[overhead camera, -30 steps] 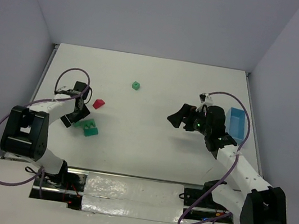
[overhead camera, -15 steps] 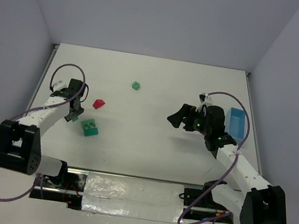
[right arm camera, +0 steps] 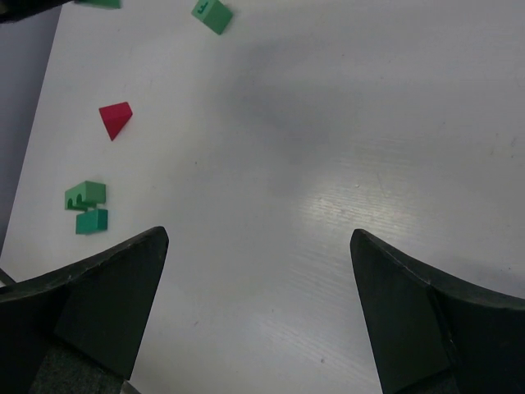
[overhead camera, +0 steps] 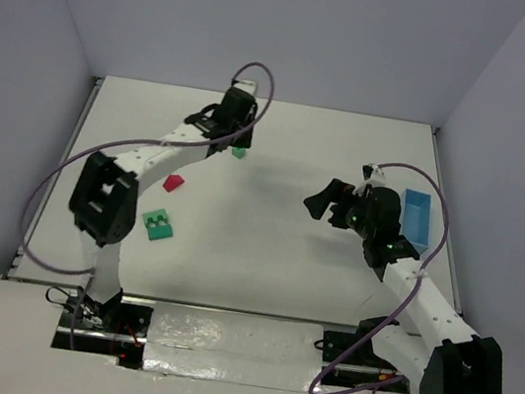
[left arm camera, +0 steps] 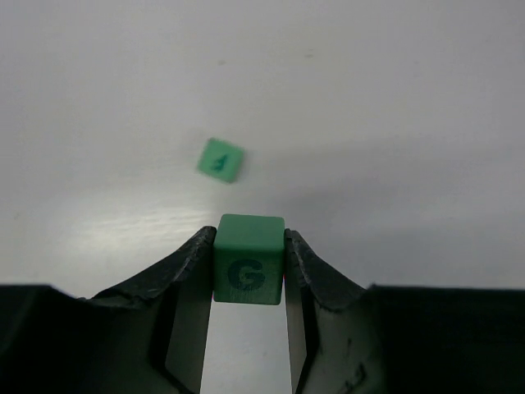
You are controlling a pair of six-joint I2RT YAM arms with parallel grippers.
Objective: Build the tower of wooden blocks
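My left gripper moves down and toward the right in the top view next, to let go of the G cube on the bare, open table beside the second green cube.
My left gripper point(left arm camera: 249, 240) is shut on a green cube point(left arm camera: 248, 264) marked with a G, held above the table. Just beyond it lies a second small green cube point(left arm camera: 221, 159), which also shows in the overhead view as the lone cube point(overhead camera: 239, 152) beside the left gripper point(overhead camera: 235, 139). The red wedge point(overhead camera: 174, 182) lies at the left, and two green bricks point(overhead camera: 157, 224) rest side by side nearer the bases. My right gripper point(right arm camera: 258, 236) hangs open over bare table at mid right point(overhead camera: 319, 203); its view shows the red wedge point(right arm camera: 116, 120) and the green bricks point(right arm camera: 86, 195).
A light blue tray point(overhead camera: 417, 217) stands at the right edge, behind the right arm. The left arm stretches diagonally from its base across the left half of the table. Walls close in the table on three sides.
The left gripper shut at the green bricks, then the arm swung to the far middle beside the lone green cube, carrying a green cube. The right gripper shifted slightly right.
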